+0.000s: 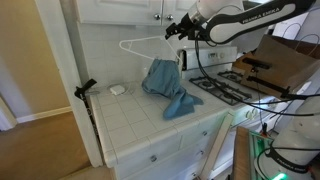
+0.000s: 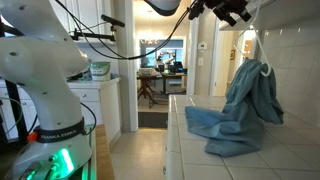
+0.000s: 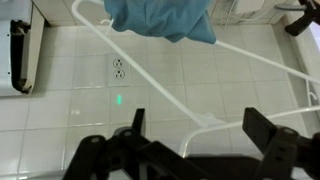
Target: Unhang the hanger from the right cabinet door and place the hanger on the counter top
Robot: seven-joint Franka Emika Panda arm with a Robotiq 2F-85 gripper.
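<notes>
The hanger's thin neck (image 3: 190,126) is untouched beyond my open fingers, outward and slightly above my gripper. I need to move my gripper up and outward around it and close.
The white hanger (image 1: 140,45) hangs tilted in front of the tiled wall, just under the upper cabinet doors (image 1: 140,8). A blue cloth (image 1: 168,85) is draped on it and trails down onto the white tiled counter top (image 1: 130,115). My gripper (image 1: 182,32) is at the hanger's hook end. In the wrist view the fingers (image 3: 198,128) stand wide apart, with the hanger's thin neck (image 3: 190,126) beyond them, touching neither. The gripper body hides the hook's top and what it hangs on. The cloth (image 2: 250,100) and counter (image 2: 280,165) show in both exterior views.
A white gas stove (image 1: 225,88) with black grates adjoins the counter, with a cardboard box (image 1: 285,60) behind it. A small white object (image 1: 117,89) lies on the counter by the wall. A black clamp (image 1: 85,88) sticks out at the counter's end. A wall outlet (image 3: 118,68) is behind the hanger.
</notes>
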